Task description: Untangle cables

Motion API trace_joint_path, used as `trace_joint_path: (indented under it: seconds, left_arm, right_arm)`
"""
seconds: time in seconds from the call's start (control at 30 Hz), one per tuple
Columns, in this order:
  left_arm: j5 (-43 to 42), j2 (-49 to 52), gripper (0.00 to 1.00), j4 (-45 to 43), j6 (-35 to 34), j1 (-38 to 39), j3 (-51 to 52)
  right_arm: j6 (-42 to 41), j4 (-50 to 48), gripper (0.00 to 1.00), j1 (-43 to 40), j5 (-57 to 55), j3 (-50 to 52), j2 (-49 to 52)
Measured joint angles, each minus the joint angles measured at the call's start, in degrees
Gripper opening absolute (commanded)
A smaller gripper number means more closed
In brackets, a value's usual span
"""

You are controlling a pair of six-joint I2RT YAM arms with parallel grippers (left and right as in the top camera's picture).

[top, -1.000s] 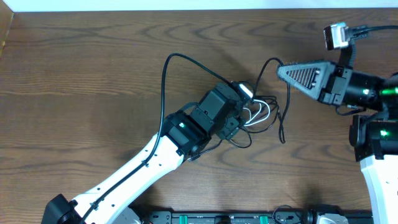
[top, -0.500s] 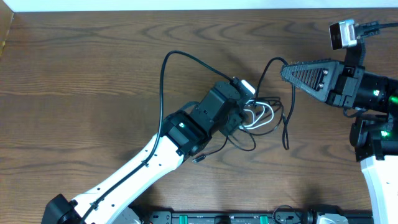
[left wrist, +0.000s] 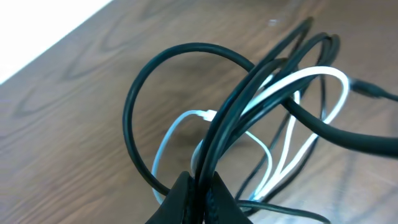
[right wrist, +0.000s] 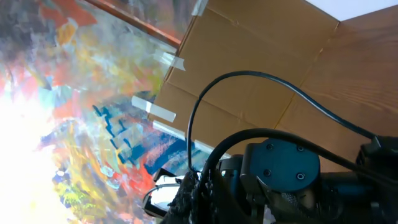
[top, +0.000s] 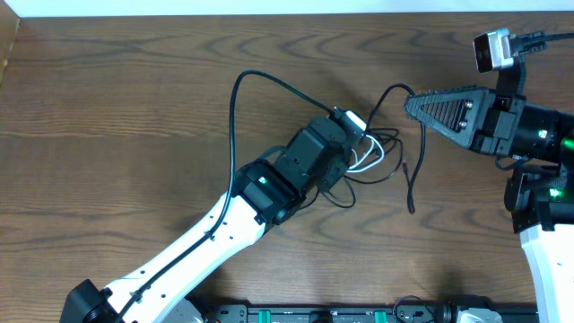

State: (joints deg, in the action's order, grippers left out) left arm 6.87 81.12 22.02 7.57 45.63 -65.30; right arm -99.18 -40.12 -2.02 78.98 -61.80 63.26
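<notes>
My right gripper should go down and away from my base before it opens, so that it gets away from the knot.
The black cable (top: 414, 152) and the white cable (top: 369, 158) lie knotted together at the table's middle, just right of my left gripper (top: 348, 161). In the left wrist view the left gripper (left wrist: 200, 190) is shut on two strands of the black cable (left wrist: 214, 134), with white cable (left wrist: 311, 78) loops threaded through the black ones beyond. My right gripper (top: 408, 100) sits up and right of the tangle, shut on a black cable strand that arcs from its tip down into the knot. The right wrist view shows the black cable (right wrist: 205, 102) rising from the right gripper (right wrist: 200, 186).
A thick black wire (top: 235, 99) arcs from the left arm to its wrist camera. A loose black cable end (top: 411, 206) trails toward the front right. The right arm's base (top: 543, 197) stands at the front edge. A cardboard sheet (right wrist: 249, 56) shows at the table's left side.
My left gripper has closed on the black cable and the tangle has drawn in toward it. The right gripper shifted slightly right with its strand, then held still.
</notes>
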Motion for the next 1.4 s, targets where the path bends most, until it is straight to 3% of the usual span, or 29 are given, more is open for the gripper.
trace_joint_path:
  seconds: [0.23, 0.43, 0.8, 1.1, 1.4]
  left_arm:
    - [18.3, 0.0, 0.08, 0.0, -4.8, -2.6, 0.0]
    - [22.8, 0.0, 0.08, 0.0, -13.1, -9.6, 0.0]
    - [23.5, 0.0, 0.08, 0.0, -19.5, -17.1, 0.0]
    - [19.3, -1.2, 0.08, -0.1, -21.6, -18.9, 0.0]
    - [14.7, -10.0, 0.08, -0.2, -22.4, -18.9, 0.0]
  right_arm:
    - [0.6, 0.0, 0.01, 0.0, 0.6, 0.0, 0.0]
    - [2.4, 0.6, 0.01, 0.0, 2.3, 0.0, 0.0]
    - [6.8, 0.9, 0.02, 0.0, 9.5, 0.0, 5.4]
    - [8.9, 0.7, 0.02, -1.4, 7.7, 0.0, 19.7]
    - [13.8, 0.9, 0.02, -5.0, 0.8, 0.0, 36.3]
